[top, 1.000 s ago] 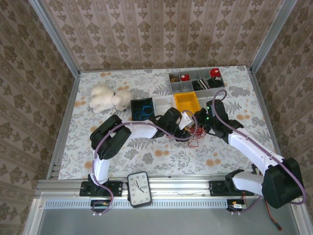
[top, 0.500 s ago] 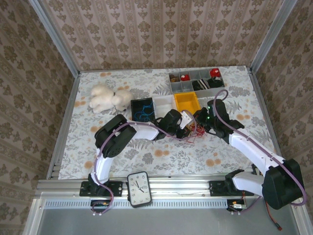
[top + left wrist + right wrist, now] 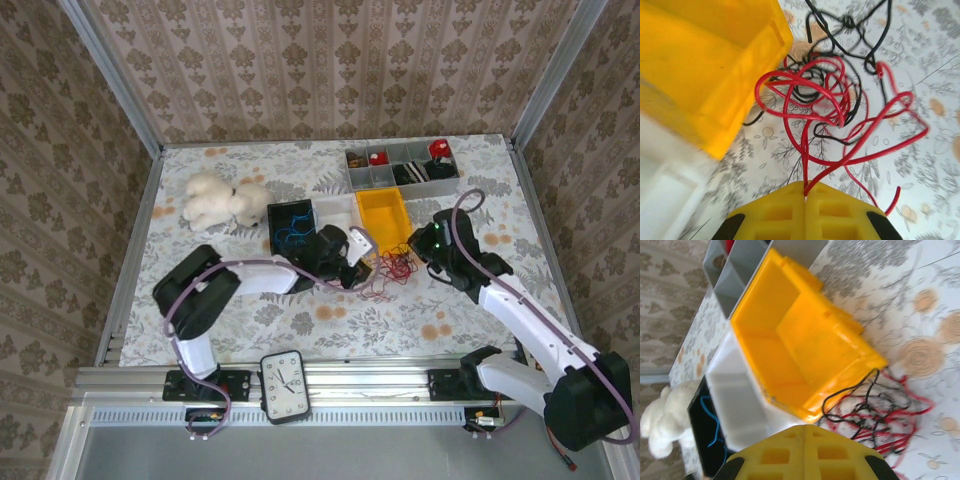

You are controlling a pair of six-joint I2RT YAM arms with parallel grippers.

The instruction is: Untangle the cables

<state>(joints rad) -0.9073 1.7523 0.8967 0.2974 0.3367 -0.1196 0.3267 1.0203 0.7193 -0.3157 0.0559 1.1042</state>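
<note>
The red cable has black wires across its loops, so my left gripper needs to pull it off the tangle (image 3: 880, 415) toward the black bin and let go of it on the bare tabletop.
The cables (image 3: 390, 268) lie as a loose tangle of red and dark wires on the floral table, in front of the yellow bin (image 3: 383, 208). My left gripper (image 3: 366, 262) sits at the tangle's left edge. In the left wrist view its yellow fingers (image 3: 840, 215) are shut on a red cable (image 3: 804, 150) that rises from the jaws into red loops crossed by black wires (image 3: 847, 22). My right gripper (image 3: 414, 246) hovers at the tangle's upper right. Its yellow fingers (image 3: 775, 457) are shut with nothing seen between them, just above the tangle (image 3: 880, 415). Blue wires (image 3: 290, 228) lie in a black bin.
A white bin (image 3: 335, 207) stands between the black bin (image 3: 273, 215) and the yellow one. A grey compartment box (image 3: 400, 165) is at the back right, a white plush toy (image 3: 220, 200) at the back left, a clock (image 3: 283, 385) at the near edge.
My left gripper has pulled left with the red cable, and my right gripper has drawn back to the right. The tangle now lies spread out between them.
</note>
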